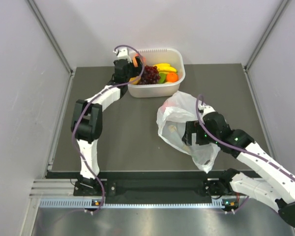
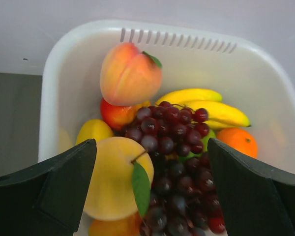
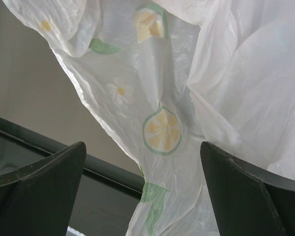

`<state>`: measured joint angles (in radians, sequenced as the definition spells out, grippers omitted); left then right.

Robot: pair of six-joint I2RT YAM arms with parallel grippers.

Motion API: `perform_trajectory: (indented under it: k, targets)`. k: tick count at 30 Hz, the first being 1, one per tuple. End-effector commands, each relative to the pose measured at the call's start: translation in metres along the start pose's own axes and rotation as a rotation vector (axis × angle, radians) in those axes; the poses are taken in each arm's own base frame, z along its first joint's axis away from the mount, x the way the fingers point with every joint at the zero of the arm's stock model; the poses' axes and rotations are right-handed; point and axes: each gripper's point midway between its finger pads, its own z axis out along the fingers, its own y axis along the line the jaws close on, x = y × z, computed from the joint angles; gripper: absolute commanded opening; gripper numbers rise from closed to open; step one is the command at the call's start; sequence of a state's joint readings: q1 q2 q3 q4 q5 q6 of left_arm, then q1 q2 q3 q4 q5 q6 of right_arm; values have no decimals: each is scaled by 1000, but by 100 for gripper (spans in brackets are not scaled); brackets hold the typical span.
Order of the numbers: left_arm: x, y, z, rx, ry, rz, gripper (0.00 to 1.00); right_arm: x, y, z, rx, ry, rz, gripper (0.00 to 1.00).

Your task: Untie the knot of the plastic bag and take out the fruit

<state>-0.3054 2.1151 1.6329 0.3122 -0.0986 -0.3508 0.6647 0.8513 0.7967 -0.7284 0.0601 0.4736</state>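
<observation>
Something pink is showing beside the bag's rim fold (image 1: 164, 114), so I should next move my left gripper back, to the right in the top view and down onto that fold to grip the bag.
The plastic bag (image 1: 179, 118) lies crumpled on the dark table at centre right; it is white with lemon and flower prints. No knot shows. My right gripper (image 1: 189, 135) is open at the bag's near side, with a hanging fold of the bag (image 3: 162, 128) between its fingers (image 3: 44, 172). My left gripper (image 1: 136, 66) is open over the white tub (image 1: 177, 56). In the left wrist view the left gripper (image 2: 151, 160) is above a yellow fruit (image 2: 110, 179) and dark grapes (image 2: 174, 147). A peach (image 2: 129, 73) is at the tub's far wall.
The tub (image 2: 64, 73) also holds bananas (image 2: 209, 105), an orange (image 2: 237, 141), a red fruit (image 2: 114, 115) and a small yellow one (image 2: 93, 132). Grey walls enclose the table on three sides. A black rail (image 1: 152, 186) runs along the near edge.
</observation>
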Motion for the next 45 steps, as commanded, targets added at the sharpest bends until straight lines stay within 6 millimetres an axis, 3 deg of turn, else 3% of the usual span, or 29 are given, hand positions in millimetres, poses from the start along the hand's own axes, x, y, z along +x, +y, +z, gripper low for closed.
perform_trajectory:
  k: [1, 3, 4, 5, 7, 12, 13, 15, 19, 24, 32, 33, 36, 37, 38, 45]
  targets:
    - [-117, -51, -62, 149, -268, -65, 99, -21, 14, -2, -55, -73, -6, 100]
    - [-121, -57, -89, 174, -268, -67, 99, -23, 15, 0, -57, -80, -5, 100]
    - [-106, -60, -97, 183, -232, -67, 99, -24, 14, 1, -51, -86, -6, 100]
    - [-117, -68, -114, 206, -247, -69, 99, -26, 15, 1, -54, -92, -6, 100]
    - [-107, -84, -131, 249, -215, -58, 99, -31, 16, 2, -56, -113, -3, 100]
    - [-45, -138, -190, 441, -37, 25, 99, -40, 18, 4, -48, -131, 2, 97]
    - [-28, -158, -202, 497, -2, 62, 99, -41, 18, 5, -48, -129, -1, 96]
    - [13, -177, -221, 561, 121, 111, 99, -42, 19, 4, -49, -130, -7, 94]
    - [49, -190, -240, 602, 210, 207, 99, -43, 20, -2, -64, -148, -11, 91]
    - [69, -200, -266, 682, 268, 317, 99, -38, 20, -12, -89, -158, -21, 95]
    - [108, -202, -263, 732, 380, 409, 99, -28, 31, -20, -176, -132, -50, 98]
    - [117, -202, -264, 735, 416, 414, 94, -29, 35, -21, -195, -137, -53, 97]
    - [119, -210, -268, 776, 439, 389, 48, -30, 45, -24, -258, -146, -65, 91]
    - [115, -211, -268, 767, 435, 364, 7, -28, 48, -24, -276, -141, -67, 89]
    - [108, -213, -270, 762, 419, 350, 0, -29, 50, -22, -284, -144, -69, 88]
    - [61, -226, -296, 788, 277, 221, 0, -31, 54, -6, -285, -133, -64, 68]
